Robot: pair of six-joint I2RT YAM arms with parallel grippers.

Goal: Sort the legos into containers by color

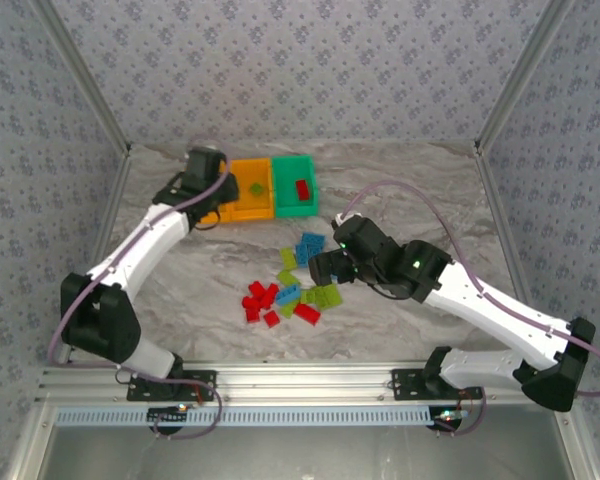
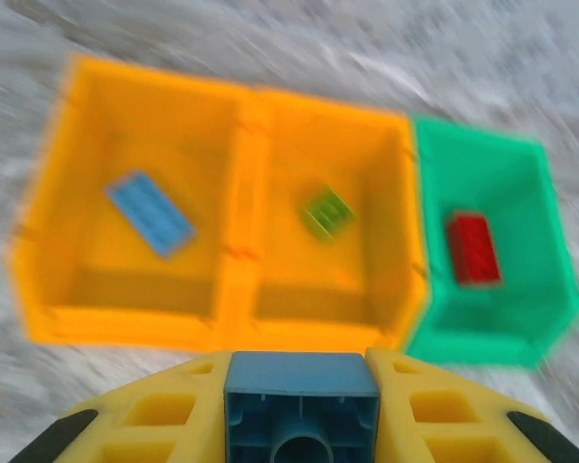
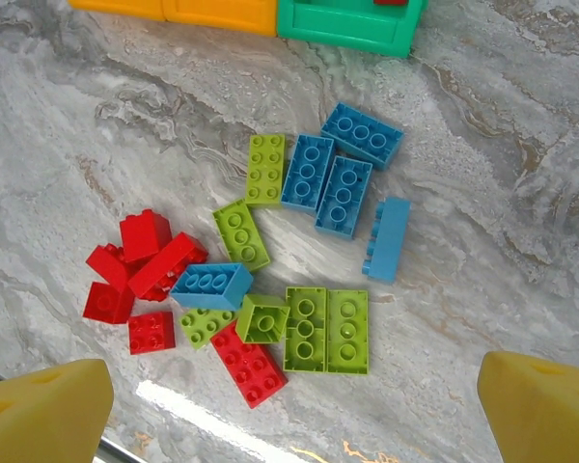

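The left gripper moves the lego outward and then down into the orange bin with the blue brick (image 2: 150, 207) next and releases it, since that brick's color matches.
My left gripper (image 2: 301, 381) is shut on a blue lego (image 2: 301, 410) and hovers near the front of the three joined bins; in the top view it (image 1: 202, 178) covers the left bin. The left orange bin (image 2: 82, 145) holds a blue brick (image 2: 151, 213). A lime brick (image 2: 327, 212) lies in the middle orange bin (image 2: 372, 145), and a red brick (image 2: 474, 248) in the green bin (image 2: 511, 178). My right gripper (image 3: 294, 415) hangs open above the loose pile (image 1: 290, 290): red legos (image 3: 145, 256) left, blue ones (image 3: 338, 178) mostly at the back, lime ones (image 3: 326, 330) near the middle.
The marble tabletop (image 1: 410, 190) is boxed in by patterned walls on three sides. A metal rail (image 1: 300, 385) runs along the near edge between the arm bases. A lone blue brick (image 3: 388, 239) lies on its side to the right of the pile.
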